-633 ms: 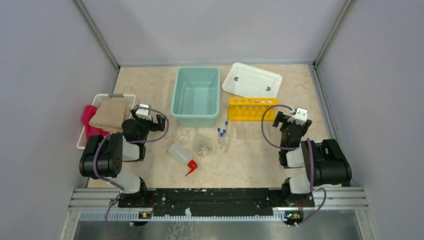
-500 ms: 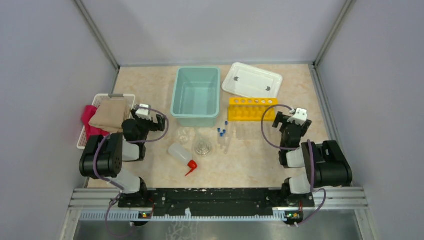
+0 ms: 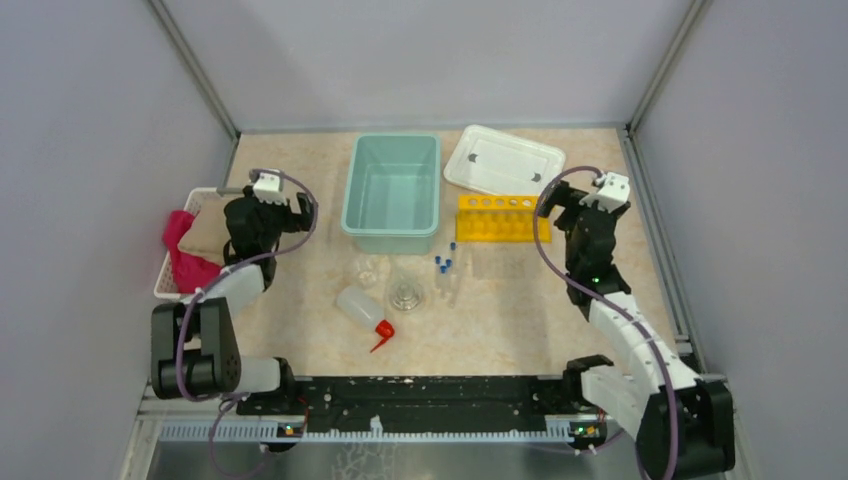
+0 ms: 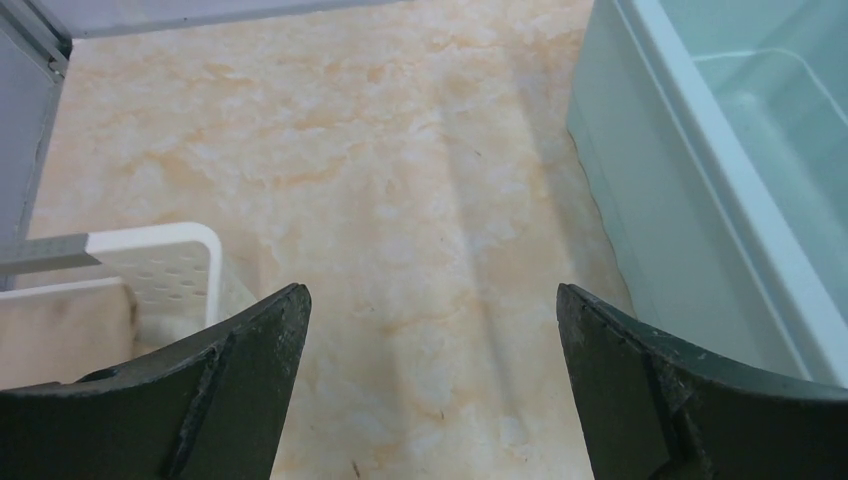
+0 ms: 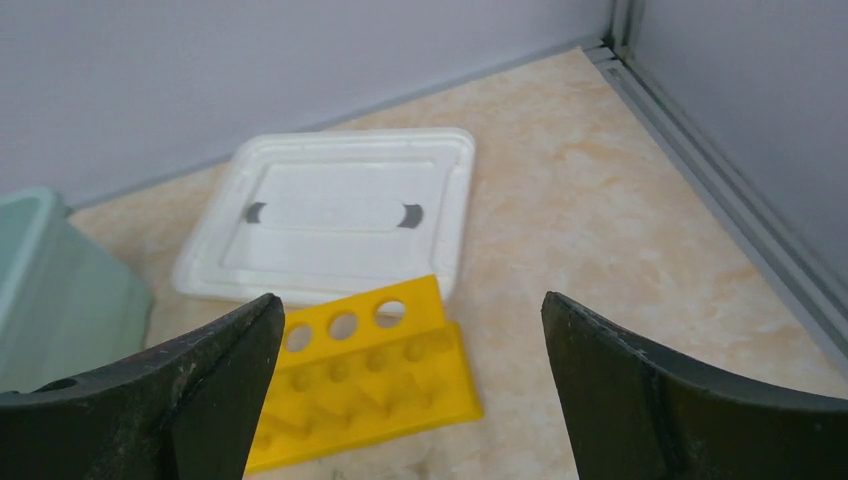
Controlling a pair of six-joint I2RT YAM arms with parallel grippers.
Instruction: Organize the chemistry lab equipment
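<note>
My right gripper crosses over to the loose, uncapped clear tube below and to the left in the top view next and descends onto its rack-side half (image 3: pixel 459 261).
The yellow holed tube rack (image 3: pixel 497 218) stands right of centre; it also shows in the right wrist view (image 5: pixel 380 370). Small blue-capped tubes (image 3: pixel 443 264) lie on the table in front of it. A clear flask (image 3: pixel 405 290) and a clear beaker (image 3: pixel 366 270) stand mid-table. The squeeze bottle (image 3: pixel 358 303) with red spout lies on its side near them. My left gripper (image 3: pixel 297 208) (image 4: pixel 430 295) is open and empty over bare table between the basket and the bin. My right gripper (image 3: pixel 560 208) (image 5: pixel 410 300) is open and empty, above the rack's right end.
A teal bin (image 3: pixel 390 240) (image 4: pixel 640 200) stands at the back centre, a white lid (image 3: pixel 503 160) (image 5: pixel 330 210) to its right. A white slatted basket (image 3: pixel 165 280) (image 4: pixel 190 240) with a tan cloth (image 3: pixel 210 235) and a pink cloth (image 3: pixel 185 255) sits at the left. Walls close in on both sides.
Both arms have stretched out toward the back. The left gripper moved back and left near the basket's far corner. The right gripper moved back, by the rack's end.
</note>
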